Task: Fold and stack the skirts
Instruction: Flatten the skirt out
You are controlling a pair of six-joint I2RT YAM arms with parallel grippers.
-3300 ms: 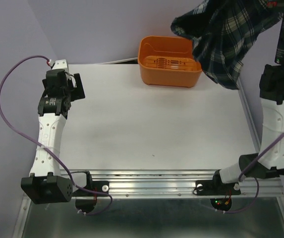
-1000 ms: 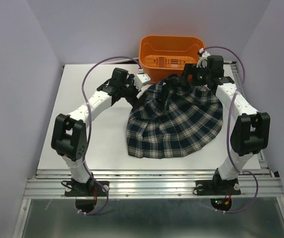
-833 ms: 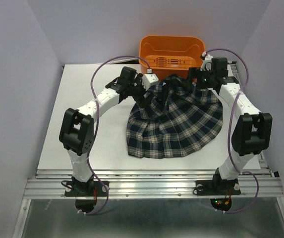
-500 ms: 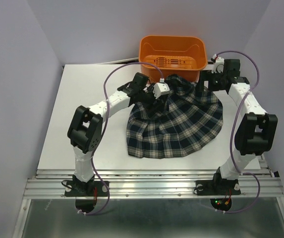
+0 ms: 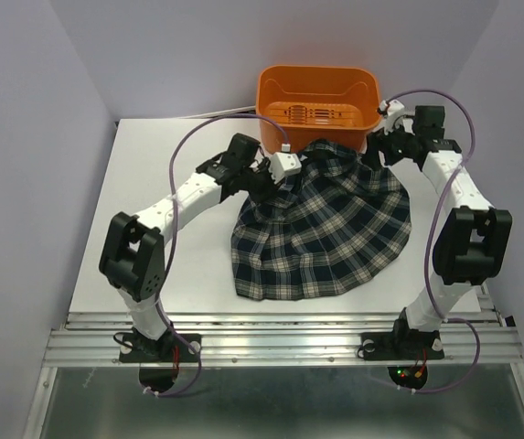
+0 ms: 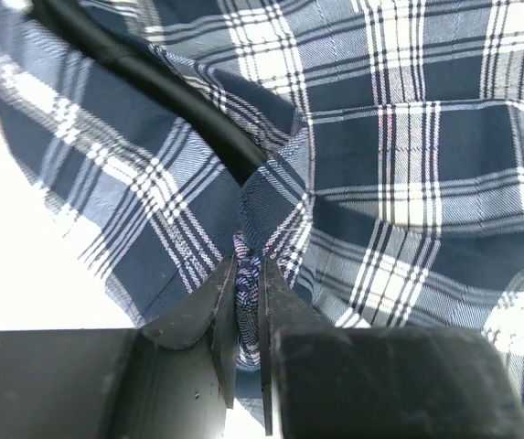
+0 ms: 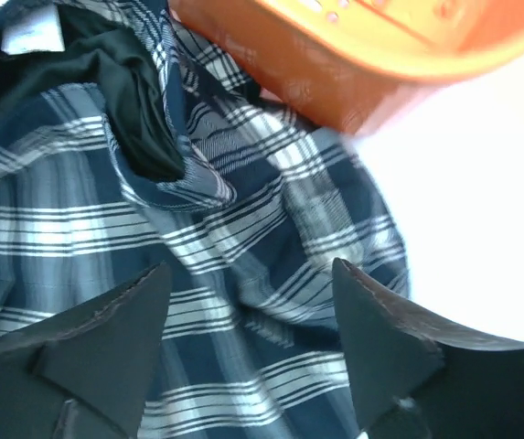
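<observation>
Because the skirt's waistband bunches against the orange basket, I will draw my left gripper to the left in the top view, then back, and release over the bare tabletop.
One plaid skirt [image 5: 321, 224] lies spread on the white table, its waistband bunched against the orange basket. The left gripper [image 5: 268, 183] is at the skirt's upper left edge. In the left wrist view this gripper [image 6: 248, 267] is shut on a pinched fold of the skirt [image 6: 408, 137]. The right gripper [image 5: 378, 153] hovers at the skirt's upper right corner. In the right wrist view that gripper [image 7: 251, 273] is open, its fingers straddling rumpled skirt cloth [image 7: 271, 219] without holding it. A black lining [image 7: 133, 91] and a white label [image 7: 26, 38] show at the waist.
The orange basket [image 5: 316, 69] stands at the table's far edge, right behind the skirt, and fills the top of the right wrist view [image 7: 335, 55]. Bare white table [image 5: 170, 265] lies left of the skirt. Purple cables arc over both arms.
The left gripper has closed on a fold at the skirt's left edge and drawn it slightly left. The right gripper has shifted right to the skirt's corner, its jaws narrowing a little.
</observation>
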